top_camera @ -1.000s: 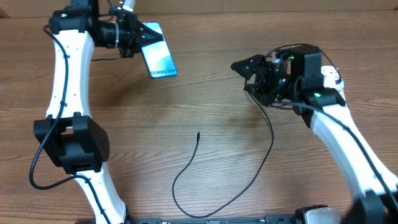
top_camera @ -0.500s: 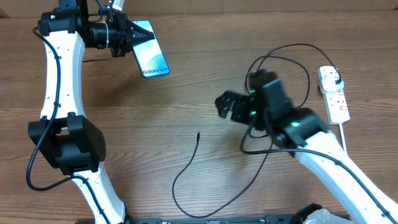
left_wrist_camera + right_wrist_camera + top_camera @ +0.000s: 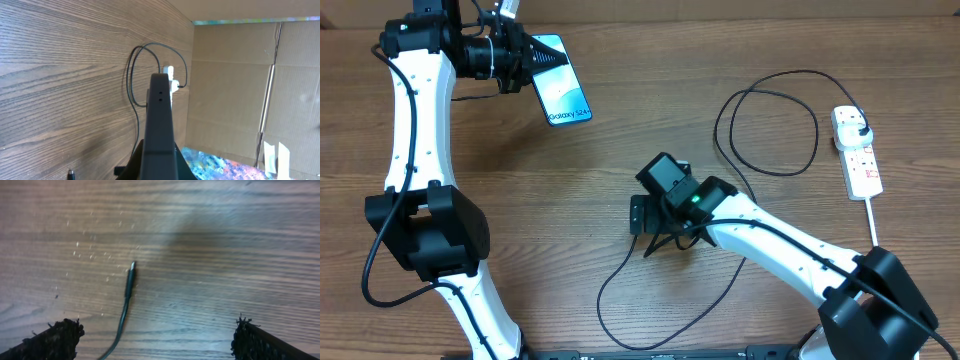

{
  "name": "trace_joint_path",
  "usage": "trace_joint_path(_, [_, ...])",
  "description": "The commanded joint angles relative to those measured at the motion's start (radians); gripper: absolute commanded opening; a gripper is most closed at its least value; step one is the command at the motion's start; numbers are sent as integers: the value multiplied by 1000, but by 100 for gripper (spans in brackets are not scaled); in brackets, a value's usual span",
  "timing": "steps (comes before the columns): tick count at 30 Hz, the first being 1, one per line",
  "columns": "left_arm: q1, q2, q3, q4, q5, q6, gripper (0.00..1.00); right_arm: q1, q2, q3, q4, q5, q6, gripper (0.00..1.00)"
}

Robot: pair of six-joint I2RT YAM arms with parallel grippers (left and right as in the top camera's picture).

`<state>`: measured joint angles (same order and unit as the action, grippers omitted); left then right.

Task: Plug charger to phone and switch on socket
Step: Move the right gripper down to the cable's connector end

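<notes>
I will next move my right gripper down and to the left in the overhead view onto the connector's black sleeve (image 3: pixel 128 288), because the cable is closer to one finger.
The phone (image 3: pixel 563 93), with a blue-teal screen and "Galaxy" text, is held off the table at the back left, my left gripper (image 3: pixel 527 62) shut on its upper end. The left wrist view shows the phone's dark edge (image 3: pixel 160 125). The charger, a thin black cable (image 3: pixel 608 288), curves across the front of the table. Its connector tip (image 3: pixel 132 268) lies on the wood just ahead of my right gripper (image 3: pixel 157 340). That gripper is open wide, low over the table's middle (image 3: pixel 645 215), and holds nothing. The white socket (image 3: pixel 858 160) lies at the far right with the black plug (image 3: pixel 855 124) in it.
The cable makes a large loop (image 3: pixel 765 120) between the socket and the table's middle. A white cord (image 3: pixel 872 222) runs from the socket toward the front right. Cardboard walls (image 3: pixel 235 90) stand behind the socket.
My right arm swung from near the socket to the table's middle, ending low over the cable tip. The left arm shifted the phone slightly left, then held still.
</notes>
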<state>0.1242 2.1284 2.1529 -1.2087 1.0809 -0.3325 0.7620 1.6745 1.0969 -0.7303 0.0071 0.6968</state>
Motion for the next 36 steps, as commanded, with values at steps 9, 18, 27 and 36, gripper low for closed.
trace_joint_path(9, [-8, -3, 10, 1, 35, 22, 4, 50, 80, 9, 84, -3, 33, 100])
trace_joint_path(18, [-24, -3, 10, 8, 34, 23, 4, 50, 117, 11, 108, -12, 58, 94])
trace_joint_path(27, [-40, -3, 10, 16, 34, 22, 4, 51, 121, 11, 101, -15, 66, 89])
trace_joint_path(36, [-40, -3, 10, 16, 35, 18, 4, 56, 182, 69, 56, -28, 66, 86])
